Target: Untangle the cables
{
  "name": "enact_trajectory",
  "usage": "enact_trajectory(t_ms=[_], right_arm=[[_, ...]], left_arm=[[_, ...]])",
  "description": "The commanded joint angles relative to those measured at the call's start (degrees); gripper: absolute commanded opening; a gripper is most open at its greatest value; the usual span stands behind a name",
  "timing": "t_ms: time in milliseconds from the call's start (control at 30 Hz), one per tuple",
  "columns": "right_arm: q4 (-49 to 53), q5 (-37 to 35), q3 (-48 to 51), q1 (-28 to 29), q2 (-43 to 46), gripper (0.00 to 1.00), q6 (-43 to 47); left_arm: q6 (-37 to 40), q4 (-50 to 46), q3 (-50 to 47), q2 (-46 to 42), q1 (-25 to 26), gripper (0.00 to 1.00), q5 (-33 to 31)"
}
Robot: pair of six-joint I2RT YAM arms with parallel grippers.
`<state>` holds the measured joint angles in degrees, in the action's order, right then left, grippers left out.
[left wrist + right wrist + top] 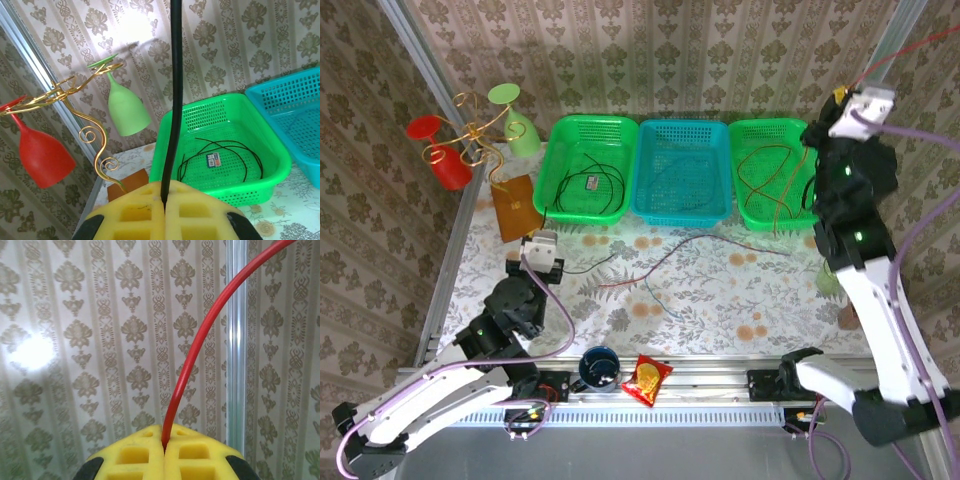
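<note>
My right gripper should next tip its fingers down and lower into the green basket below, which already holds reddish cables, to let go of the red cable.
My left gripper (537,240) sits low at the table's left; its yellow pads (135,210) are shut on a black cable (173,120) that runs straight up from the seam. My right gripper (842,96) is raised high at the back right, pads (200,457) shut on a red cable (200,340) that arcs up to the right (910,52). A dark cable (660,262) and a thin bluish one (660,298) lie across the table's middle. A black cable (225,150) is coiled in the left green basket (560,170), and reddish cables (765,170) lie in the right green basket (745,210).
A teal basket (682,205) stands between the green ones. At the back left a gold wire rack (480,130) holds a red glass (42,152) and a green glass (125,107), with a brown board (515,205) beside it. A mug (600,368) and a snack packet (646,380) lie at the near edge.
</note>
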<state>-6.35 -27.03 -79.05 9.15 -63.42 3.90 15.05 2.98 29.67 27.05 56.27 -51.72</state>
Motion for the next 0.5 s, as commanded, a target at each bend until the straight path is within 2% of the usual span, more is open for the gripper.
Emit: enact_trajectory(t_ms=[0,233,333,467], right_arm=[[-5.19,7.63,-4.2,-4.64,-6.65,0.0,-4.6],[-3.13,11.29,-14.23,-6.35,-19.91,0.0,-9.42],[1.2,13.9,-14.4,-7.3,-24.51,0.0,-14.6],[6.54,13.01,-9.96,-7.43,-31.83,0.0,-13.62]], left_arm=[[-2.16,1.22,-0.25,0.02,0.97,0.0,-2.04],[-1.23,1.68,0.07,-0.39,2.65,0.0,-5.51],[-1.58,2.35,-0.14,-0.33,2.97,0.0,-5.89],[-2.72,2.35,-0.12,0.09,3.4,0.0,-5.87]])
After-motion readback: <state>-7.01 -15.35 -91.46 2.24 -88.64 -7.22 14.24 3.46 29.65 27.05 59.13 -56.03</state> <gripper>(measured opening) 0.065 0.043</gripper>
